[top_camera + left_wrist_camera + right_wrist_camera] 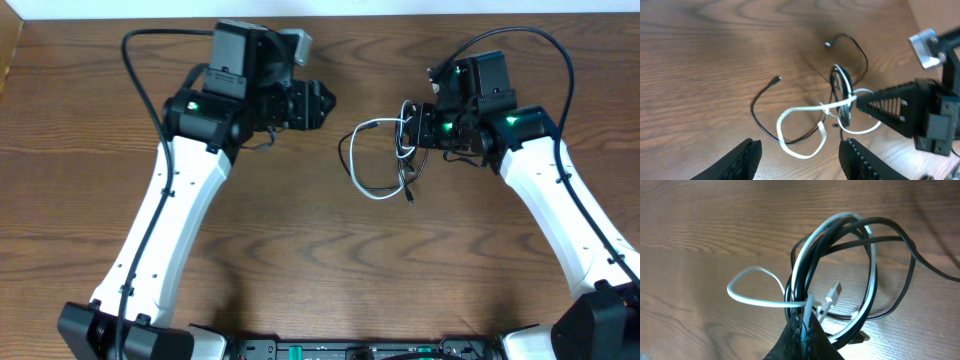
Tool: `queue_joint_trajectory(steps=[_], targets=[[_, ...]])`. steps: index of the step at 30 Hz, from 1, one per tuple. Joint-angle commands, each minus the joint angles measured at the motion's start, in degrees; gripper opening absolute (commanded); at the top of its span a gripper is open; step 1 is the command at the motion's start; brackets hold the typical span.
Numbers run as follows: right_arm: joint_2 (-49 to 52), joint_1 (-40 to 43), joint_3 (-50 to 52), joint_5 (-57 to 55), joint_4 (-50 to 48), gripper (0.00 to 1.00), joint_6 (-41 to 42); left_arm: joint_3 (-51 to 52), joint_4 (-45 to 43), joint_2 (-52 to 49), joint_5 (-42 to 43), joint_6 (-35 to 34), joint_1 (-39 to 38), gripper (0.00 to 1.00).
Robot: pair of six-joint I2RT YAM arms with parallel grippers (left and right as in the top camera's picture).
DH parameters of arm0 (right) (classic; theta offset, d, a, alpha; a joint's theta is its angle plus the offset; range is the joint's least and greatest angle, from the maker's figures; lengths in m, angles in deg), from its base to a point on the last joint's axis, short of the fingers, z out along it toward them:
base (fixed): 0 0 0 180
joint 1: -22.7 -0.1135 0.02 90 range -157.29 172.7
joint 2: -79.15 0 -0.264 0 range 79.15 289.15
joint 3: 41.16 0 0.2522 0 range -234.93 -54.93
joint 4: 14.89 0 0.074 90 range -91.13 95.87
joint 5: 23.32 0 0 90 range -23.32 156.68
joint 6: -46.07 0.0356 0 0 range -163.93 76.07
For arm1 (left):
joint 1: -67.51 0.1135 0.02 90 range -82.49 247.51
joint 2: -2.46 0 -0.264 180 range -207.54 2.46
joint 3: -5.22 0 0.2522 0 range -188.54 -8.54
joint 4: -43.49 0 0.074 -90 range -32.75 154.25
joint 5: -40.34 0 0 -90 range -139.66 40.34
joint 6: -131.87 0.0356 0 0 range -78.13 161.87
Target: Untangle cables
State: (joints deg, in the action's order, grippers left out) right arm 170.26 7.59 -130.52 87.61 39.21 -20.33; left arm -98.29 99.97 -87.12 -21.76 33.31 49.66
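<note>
My left gripper moves to the coiled bundle and down onto the white cable's coiled part (pixel 402 137) (pixel 843 83) next, since it is wound together with the black cable.
The cables lie tangled right of centre on the table: a thin white cable (pixel 377 194) and a thin black cable (pixel 344 150). My right gripper (pixel 414 128) is shut on the coiled bundle and holds it a little above the wood. In the right wrist view the white cable (pixel 747 298) and black cable (pixel 890 227) loop up out of the shut gripper (pixel 805 322). My left gripper (pixel 318 103) stands open to the left of the bundle, touching nothing. From the left wrist, the white loop (pixel 800 154) lies just beyond the open gripper (pixel 800 160), and a black plug end (pixel 777 79) rests on the table.
A wooden table (pixel 300 260) carries both arms. Thick black arm wires (pixel 135 70) (pixel 560 50) arch over the left arm and the right arm. A second plug end (pixel 828 43) lies farther back. The table's far edge runs along the top of the overhead view.
</note>
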Motion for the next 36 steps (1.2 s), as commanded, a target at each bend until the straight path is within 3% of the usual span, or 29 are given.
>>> queue_joint_trajectory(steps=[1,6,8,11,19,28,36], targets=[[0.39,0.09,-0.11,-0.9,1.2,0.01,2.58,0.33,0.31,-0.04,-0.76,3.61,-1.9,0.54],[3.39,-0.68,-0.11,-0.87,4.11,0.04,2.51,0.72,1.81,-0.66,-3.54,3.61,-3.21,0.5],[4.63,-1.33,-0.11,-0.9,3.85,0.14,2.4,0.74,2.12,-0.68,-3.56,3.61,-3.19,0.5],[5.81,-2.84,-0.11,-0.87,2.29,0.4,0.98,0.74,2.23,-0.68,-3.56,3.61,-3.26,0.5],[6.1,-4.39,-0.11,-5.27,1.25,0.45,0.2,0.83,2.27,-0.96,-3.54,3.61,-3.26,0.5],[6.1,9.46,-0.11,-5.79,1.88,0.5,0.09,1.46,1.88,-7.3,-3.61,4.07,-7.76,0.5],[6.1,16.61,-0.09,-5.88,4.52,0.51,-2.95,1.46,-4.94,-15.76,-3.54,3.17,-10.73,0.49]])
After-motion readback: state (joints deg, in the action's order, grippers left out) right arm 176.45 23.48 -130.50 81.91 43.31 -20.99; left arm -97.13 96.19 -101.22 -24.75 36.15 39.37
